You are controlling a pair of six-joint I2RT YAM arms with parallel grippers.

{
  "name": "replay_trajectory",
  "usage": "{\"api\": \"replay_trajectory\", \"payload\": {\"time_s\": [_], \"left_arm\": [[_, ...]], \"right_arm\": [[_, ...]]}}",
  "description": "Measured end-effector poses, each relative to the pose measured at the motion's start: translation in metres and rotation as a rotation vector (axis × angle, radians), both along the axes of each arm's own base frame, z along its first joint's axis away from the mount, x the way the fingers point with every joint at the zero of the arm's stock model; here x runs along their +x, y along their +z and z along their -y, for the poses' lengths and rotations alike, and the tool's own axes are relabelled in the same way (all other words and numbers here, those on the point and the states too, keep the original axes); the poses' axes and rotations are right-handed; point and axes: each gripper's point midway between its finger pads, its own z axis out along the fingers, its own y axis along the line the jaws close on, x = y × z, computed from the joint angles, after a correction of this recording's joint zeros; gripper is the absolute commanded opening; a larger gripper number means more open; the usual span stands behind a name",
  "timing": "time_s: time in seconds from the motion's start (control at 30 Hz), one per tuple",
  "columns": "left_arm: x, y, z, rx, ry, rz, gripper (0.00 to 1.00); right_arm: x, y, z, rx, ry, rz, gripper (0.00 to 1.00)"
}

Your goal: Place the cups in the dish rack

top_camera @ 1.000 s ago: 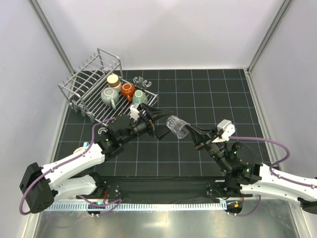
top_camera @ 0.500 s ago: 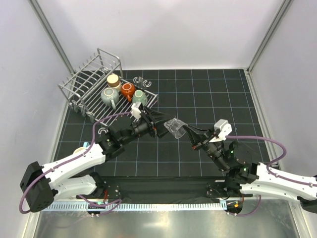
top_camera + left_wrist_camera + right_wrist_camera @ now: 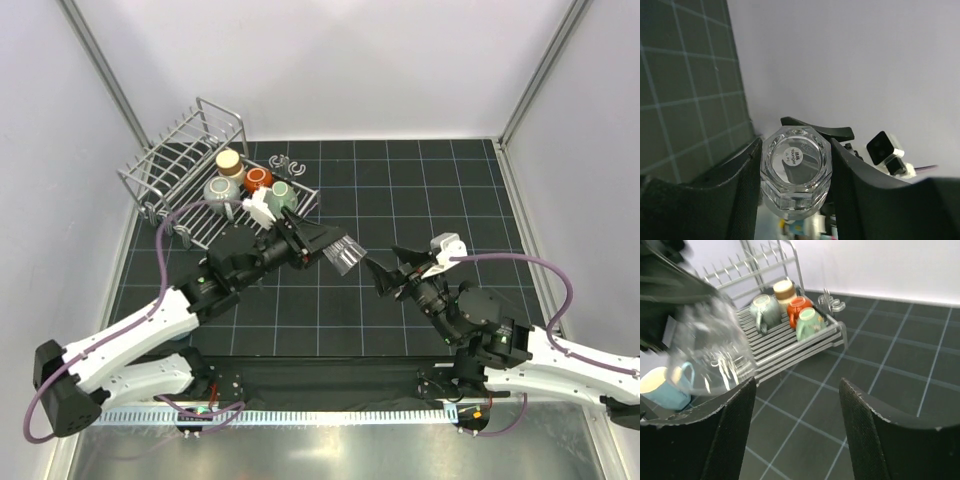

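Observation:
My left gripper swings left in the top view to the rack's bare bars beside the grey mug (image 3: 220, 195) next, then tilts down, lowers and lets go of the glass cup.
A clear glass cup (image 3: 347, 252) hangs over the mat, and my left gripper (image 3: 338, 246) is shut on it. The left wrist view looks at the glass cup's base (image 3: 796, 165), which sits squeezed between both fingers (image 3: 740, 175). My right gripper (image 3: 388, 264) is open just right of the glass, apart from it and holding nothing. The right wrist view has the glass (image 3: 710, 357) blurred at the left, beyond the open right gripper (image 3: 797, 390). The dish rack (image 3: 170, 165) holds a beige cup (image 3: 229, 160), an orange-red cup (image 3: 257, 180), a mint green cup (image 3: 281, 193) and a grey mug (image 3: 220, 195).
A light blue cup (image 3: 665, 387) stands on the mat left of the rack's front. Small grey curled wire holders are fixed to the rack's edge. The black gridded mat (image 3: 430, 190) stretches to the right, with walls close around it.
My right gripper opened and let go of the glass, then drew back slightly. My left gripper closed on the glass and carried it a little left, towards the rack.

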Motion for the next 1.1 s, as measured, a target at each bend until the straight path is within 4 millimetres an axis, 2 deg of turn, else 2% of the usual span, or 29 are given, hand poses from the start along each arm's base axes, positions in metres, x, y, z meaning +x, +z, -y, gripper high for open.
{"api": "replay_trajectory", "payload": {"time_s": [0.17, 0.27, 0.4, 0.53, 0.8, 0.93, 1.1], "left_arm": [[0.017, 0.014, -0.036, 0.227, 0.154, 0.247, 0.00], [0.032, 0.005, -0.058, 0.392, 0.254, 0.342, 0.00], [0.059, -0.022, -0.091, 0.658, 0.403, 0.421, 0.00], [0.091, -0.063, -0.128, 0.947, 0.544, 0.436, 0.00], [0.147, -0.121, -0.187, 1.246, 0.705, 0.302, 0.00], [0.164, -0.136, -0.201, 1.306, 0.743, 0.269, 0.00], [0.180, -0.155, -0.203, 1.364, 0.772, 0.255, 0.00]], "right_arm": [[-0.001, -0.031, 0.014, -0.043, -0.049, -0.114, 0.70], [-0.004, -0.042, 0.025, -0.038, -0.073, -0.162, 0.70], [-0.008, -0.044, 0.038, 0.006, -0.089, -0.191, 0.70], [-0.010, -0.047, 0.045, 0.034, -0.096, -0.208, 0.70], [-0.012, -0.056, 0.047, 0.021, -0.102, -0.241, 0.70], [-0.013, -0.058, 0.048, 0.028, -0.102, -0.251, 0.70], [-0.014, -0.055, 0.050, 0.049, -0.100, -0.252, 0.70]]}}
